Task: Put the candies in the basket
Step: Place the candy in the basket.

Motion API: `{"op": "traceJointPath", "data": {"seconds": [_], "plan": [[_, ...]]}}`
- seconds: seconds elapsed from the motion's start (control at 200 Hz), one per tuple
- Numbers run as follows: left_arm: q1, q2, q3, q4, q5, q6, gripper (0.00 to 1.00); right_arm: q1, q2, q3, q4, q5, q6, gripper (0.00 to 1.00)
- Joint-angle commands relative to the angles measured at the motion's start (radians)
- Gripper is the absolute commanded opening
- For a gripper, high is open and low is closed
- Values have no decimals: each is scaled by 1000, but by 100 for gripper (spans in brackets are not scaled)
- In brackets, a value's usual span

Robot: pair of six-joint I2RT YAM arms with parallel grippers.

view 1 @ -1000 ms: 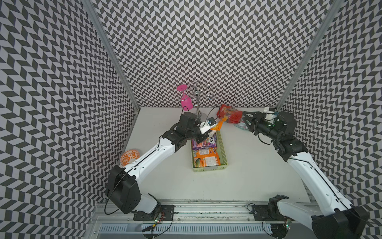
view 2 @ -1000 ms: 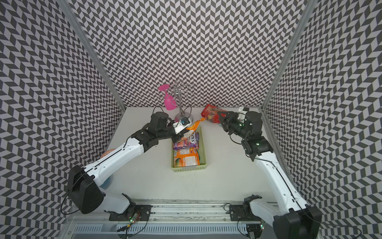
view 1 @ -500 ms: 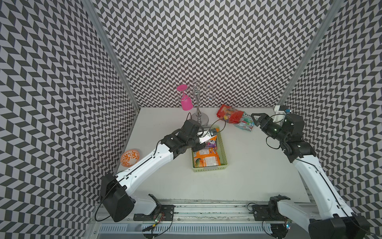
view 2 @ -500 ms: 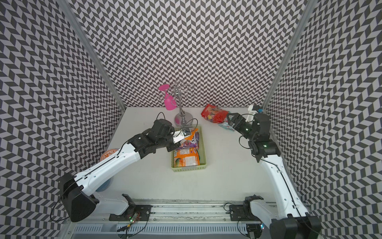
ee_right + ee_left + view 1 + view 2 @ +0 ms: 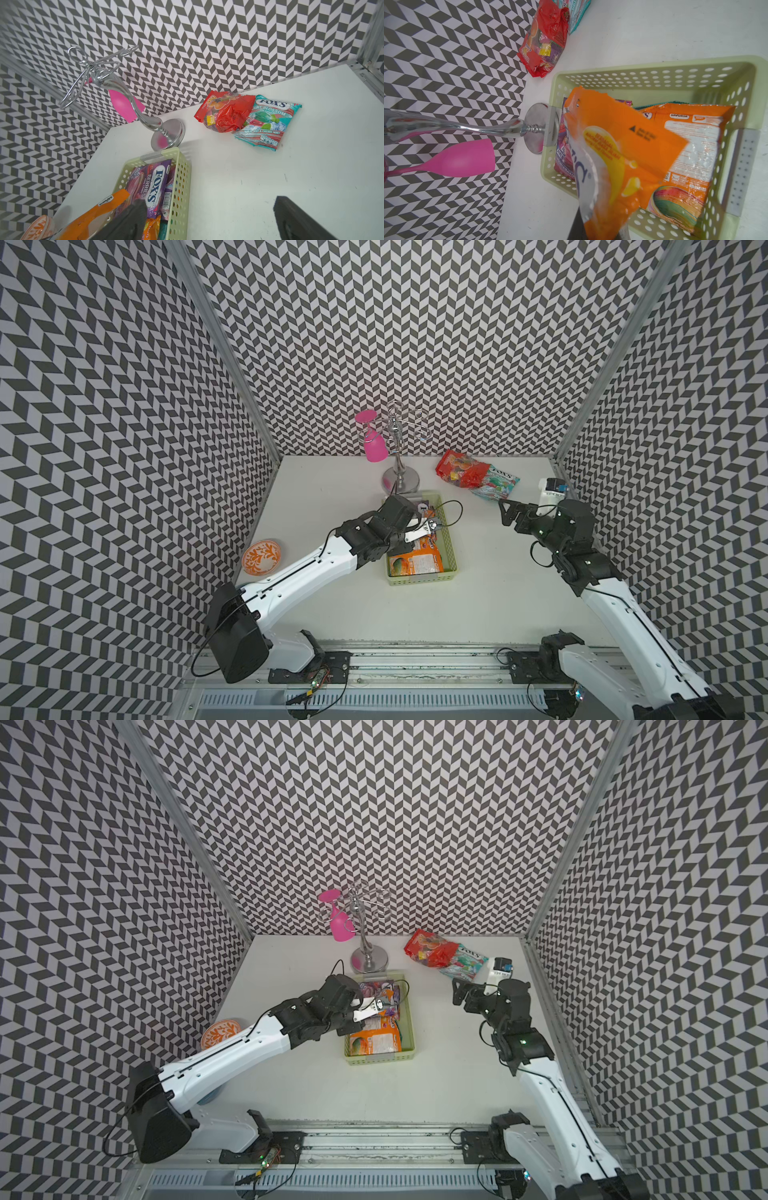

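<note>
My left gripper, still above the basket's middle, will move back and down over the orange bag in the near half to release.
My left gripper [image 5: 600, 228] is shut on an orange candy bag [image 5: 623, 149], which it holds tilted above the pale-green basket [image 5: 654, 64]. In both top views this gripper [image 5: 432, 526] [image 5: 380, 1006] hangs over the basket's [image 5: 451, 549] middle. Another orange bag [image 5: 415, 566] and a purple FOX'S bag [image 5: 154, 187] lie inside. A red bag [image 5: 461, 470] and a teal FOX'S bag [image 5: 496, 485] lie overlapping on the table at the back right. My right gripper [image 5: 505, 510] [image 5: 209, 218] stands open and empty, just in front of the teal bag [image 5: 270, 122].
A chrome glass stand [image 5: 400, 479] with a pink glass [image 5: 374, 448] hanging on it stands right behind the basket. An orange-and-white plate [image 5: 262, 558] sits by the left wall. The patterned walls close in the table on three sides.
My right gripper opened wide and came down. My left gripper carried the orange bag from the basket's far end to over the basket.
</note>
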Motion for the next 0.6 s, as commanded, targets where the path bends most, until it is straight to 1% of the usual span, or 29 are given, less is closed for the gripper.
{"op": "traceJointPath", "data": {"seconds": [0.0, 0.08, 0.205, 0.295, 0.345, 0.37, 0.481, 0.521, 0.561, 0.596], "plan": [[-30, 15, -33, 55, -51, 29, 0, 28, -39, -18, 110, 88, -66, 99], [-55, 26, -58, 72, -71, 31, 0, 43, -50, -22, 122, 95, -90, 99], [-74, 61, -59, 71, -73, -9, 0, 50, -65, -44, 126, 121, -94, 99], [-87, 78, -80, 92, -102, -12, 0, 61, -91, -62, 151, 108, -114, 99], [-102, 85, -80, 90, -112, -25, 12, 61, -87, -58, 134, 122, -115, 99], [-109, 87, -75, 82, -108, -34, 17, 61, -85, -57, 129, 129, -116, 99], [-118, 81, -50, 46, -31, -51, 35, 74, -101, -70, 153, 137, -124, 99], [-121, 82, -36, 28, -4, -55, 45, 77, -99, -68, 150, 136, -128, 99], [-121, 87, -15, 1, 24, -64, 51, 77, -90, -60, 136, 145, -129, 99], [-121, 91, 3, -18, 38, -79, 54, 77, -86, -54, 125, 154, -129, 99]]}}
